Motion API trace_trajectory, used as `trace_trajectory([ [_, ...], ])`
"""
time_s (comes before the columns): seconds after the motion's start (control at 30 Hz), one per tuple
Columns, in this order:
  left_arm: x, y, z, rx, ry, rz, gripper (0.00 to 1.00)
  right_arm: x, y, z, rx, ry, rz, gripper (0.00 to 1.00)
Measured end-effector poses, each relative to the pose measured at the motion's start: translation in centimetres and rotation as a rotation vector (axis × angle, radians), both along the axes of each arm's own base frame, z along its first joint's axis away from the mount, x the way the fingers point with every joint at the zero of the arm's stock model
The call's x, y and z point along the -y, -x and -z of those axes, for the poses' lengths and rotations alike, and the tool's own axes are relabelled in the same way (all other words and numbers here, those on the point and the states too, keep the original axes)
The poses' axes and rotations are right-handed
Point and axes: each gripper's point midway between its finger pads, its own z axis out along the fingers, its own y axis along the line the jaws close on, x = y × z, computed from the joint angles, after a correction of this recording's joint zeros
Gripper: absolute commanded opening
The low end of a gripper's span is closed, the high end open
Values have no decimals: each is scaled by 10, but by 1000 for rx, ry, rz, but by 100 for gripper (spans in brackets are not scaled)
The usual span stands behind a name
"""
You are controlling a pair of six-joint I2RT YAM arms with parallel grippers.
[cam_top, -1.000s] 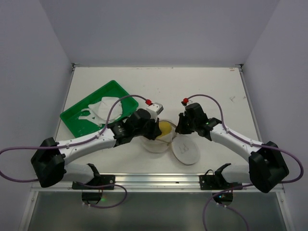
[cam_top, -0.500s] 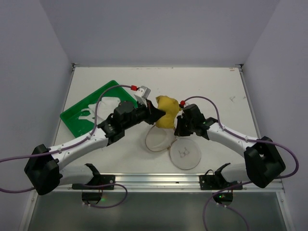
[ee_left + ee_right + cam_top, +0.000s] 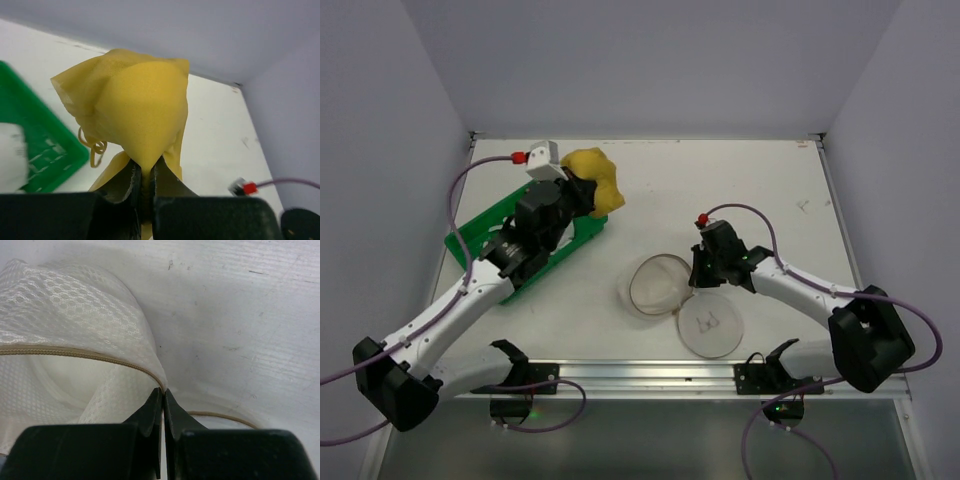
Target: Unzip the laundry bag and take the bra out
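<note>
My left gripper moves left, slightly back and down over the green tray (image 3: 492, 270) beside the white cloth next, since that open tray lies to the left of the held bra (image 3: 596, 181).
The laundry bag (image 3: 656, 285) lies unzipped in the middle of the table, an off-white mesh bowl with its lid (image 3: 711, 322) folded out beside it, the small dark drawing facing up. My right gripper (image 3: 696, 272) is shut on the bag's zip rim (image 3: 125, 367) where the two halves meet; in the right wrist view its tips (image 3: 163, 392) pinch the mesh edge. The bra (image 3: 596, 181) is yellow and hangs in the air at the far left, above the tray's corner. My left gripper (image 3: 145, 172) is shut on the bra's lower fold (image 3: 142, 115).
A green plastic tray (image 3: 478, 243) sits at the left under my left arm, with a white cloth (image 3: 11, 156) in it. The enclosure's walls close in the far, left and right edges of the table.
My left gripper has lifted the yellow bra out of the bag and carried it up and left, toward the green tray. The right gripper has stayed shut on the bag's rim.
</note>
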Motion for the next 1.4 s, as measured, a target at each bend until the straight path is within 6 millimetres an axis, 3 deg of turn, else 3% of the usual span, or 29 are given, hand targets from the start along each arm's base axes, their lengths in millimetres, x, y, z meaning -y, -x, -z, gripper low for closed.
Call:
trace_trajectory([
  [0.13, -84, -7, 18, -92, -63, -267, 0, 3, -1, -4, 11, 5, 22, 0],
  [0.23, -139, -3, 43, -174, -101, -427, 0, 3, -2, -9, 26, -3, 28, 0],
  [0.47, -236, 18, 120, -382, -158, -679, 0, 3, -3, -13, 39, -11, 27, 0],
  [0.57, -258, 22, 151, -470, -150, -722, 0, 2, -2, -13, 38, -14, 25, 0],
  [0.73, -267, 28, 206, -620, -125, -719, 0, 2, -2, -13, 39, -16, 20, 0],
  [0.83, -271, 34, 226, -674, -120, -730, 18, 1, -3, -15, 44, -22, 15, 0],
  [0.97, -278, 38, 236, -699, -97, -757, 40, -4, -4, -19, 58, -40, -12, 0],
  [1.0, -278, 37, 237, -700, -92, -755, 60, -4, -4, -19, 61, -42, -19, 0],
  [1.1, -274, 34, 235, -691, -78, -720, 89, -7, -6, -22, 68, -43, -44, 0],
  [1.23, -263, 30, 220, -641, -66, -642, 94, -19, -17, -28, 86, -32, -98, 0],
  [1.4, -230, 21, 174, -494, -71, -443, 94, -44, -33, -33, 102, 5, -203, 1],
])
